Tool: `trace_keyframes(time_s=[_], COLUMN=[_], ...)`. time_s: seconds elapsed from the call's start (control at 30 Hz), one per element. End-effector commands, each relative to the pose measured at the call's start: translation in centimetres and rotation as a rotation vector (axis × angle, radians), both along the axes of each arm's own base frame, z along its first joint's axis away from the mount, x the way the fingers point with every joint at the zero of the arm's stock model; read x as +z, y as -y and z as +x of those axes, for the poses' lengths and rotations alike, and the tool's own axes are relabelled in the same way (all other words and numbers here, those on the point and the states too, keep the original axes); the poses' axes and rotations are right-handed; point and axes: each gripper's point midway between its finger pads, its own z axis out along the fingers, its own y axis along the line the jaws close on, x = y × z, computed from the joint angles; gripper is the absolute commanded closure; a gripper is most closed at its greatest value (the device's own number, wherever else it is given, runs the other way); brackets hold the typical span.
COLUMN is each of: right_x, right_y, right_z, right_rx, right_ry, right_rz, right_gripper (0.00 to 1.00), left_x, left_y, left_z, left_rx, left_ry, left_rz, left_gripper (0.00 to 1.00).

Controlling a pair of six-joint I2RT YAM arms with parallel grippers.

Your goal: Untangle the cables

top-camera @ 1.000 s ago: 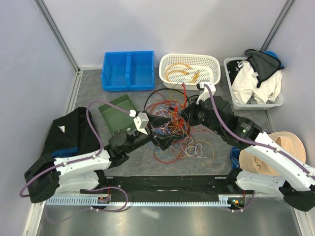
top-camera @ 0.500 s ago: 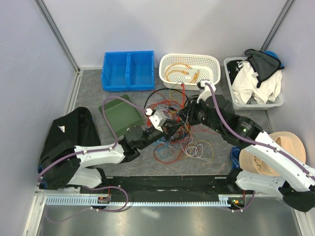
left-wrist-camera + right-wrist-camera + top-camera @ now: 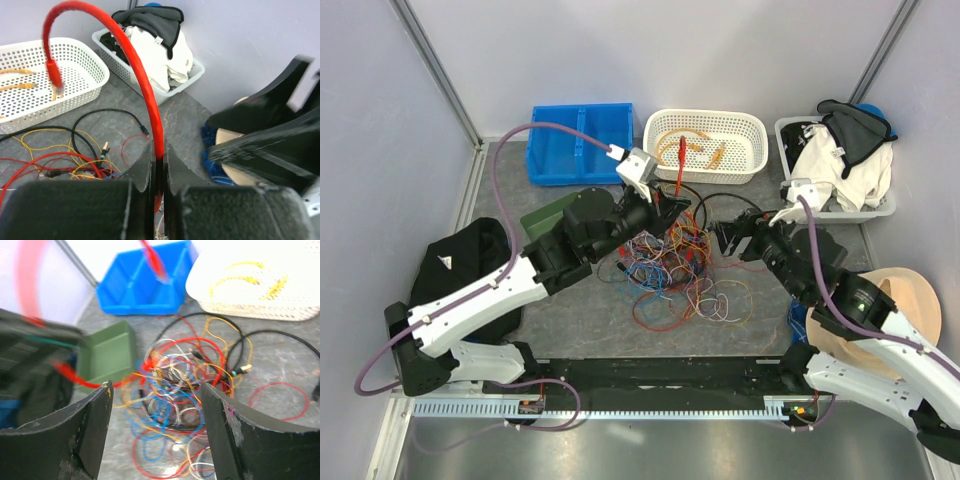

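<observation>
The thin blue wire (image 3: 648, 272) (image 3: 164, 407) is below my right gripper and to its left in the top view, so the gripper will next move its open fingers down and that way.
The cables (image 3: 670, 265) lie in a many-coloured tangle on the grey table between the arms. My left gripper (image 3: 672, 206) hangs above the tangle's far edge, shut on a thick red cable (image 3: 681, 172). In the left wrist view that red cable (image 3: 135, 65) arcs up out of the closed gripper (image 3: 158, 155) and ends in a red plug. My right gripper (image 3: 725, 238) stands open just right of the tangle, holding nothing. In the right wrist view the tangle (image 3: 175, 375) lies beyond the wide-open gripper (image 3: 155, 410).
At the back stand a blue bin (image 3: 580, 143), a white basket (image 3: 752, 135) with orange cables and a grey basket of clothes (image 3: 790, 190). A green tray (image 3: 542, 215) lies left of the tangle. A black cloth (image 3: 455, 270) is at the left, a tan hat (image 3: 885, 310) at the right.
My left gripper shut on the red cable, then rose and swung toward the back right, pulling it up. My right gripper opened and drew back to the right of the tangle.
</observation>
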Motion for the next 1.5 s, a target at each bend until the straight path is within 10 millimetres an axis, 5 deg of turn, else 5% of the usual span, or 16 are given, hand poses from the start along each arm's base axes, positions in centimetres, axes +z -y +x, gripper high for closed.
trace_keyframes(time_s=[0.0,0.2,0.47,0.8,0.87,1.0,1.13,1.23,1.47], right_x=[-1.7,-5.0,-8.1,-15.2,-17.3,-18.0,-16.7,-16.0,-15.6], right_y=[0.3,-3.2,-7.8,-8.8,-8.7,-8.8,-8.4,-7.0,-1.2], right_z=[0.9,-0.7,-2.1,2.4,3.6,4.9,4.7,4.6,6.2], right_rx=[-0.047,0.163,0.375,0.243,0.194,0.151,0.143,0.097,-0.163], right_ry=[0.030,0.054,0.005,-0.104,-0.134,-0.121,-0.089,-0.074,-0.089], right_rz=[-0.009,0.054,0.107,-0.115,-0.183,-0.202,-0.169,-0.171,-0.158], right_gripper=[0.24,0.25,0.19,0.18,0.21,0.40,0.82,1.00,1.00], left_x=[-0.1,1.6,0.7,1.3,1.6,1.9,2.0,2.8,5.0], left_y=[-1.1,-1.0,-0.3,-0.3,-0.2,-0.6,-1.9,-3.2,-5.1], left_z=[-1.0,-0.9,-1.0,-1.7,-2.1,-2.8,-2.8,-2.6,-3.0], left_rx=[-0.001,-0.040,-0.067,-0.099,-0.119,-0.140,-0.096,-0.053,-0.012], left_ry=[-0.157,-0.214,-0.255,-0.259,-0.263,-0.272,-0.259,-0.238,-0.222], left_rz=[0.040,-0.024,-0.017,-0.032,-0.036,-0.032,-0.009,0.003,0.055], left_gripper=[0.98,0.98,0.98,0.98,0.98,0.98,0.98,0.98,0.98])
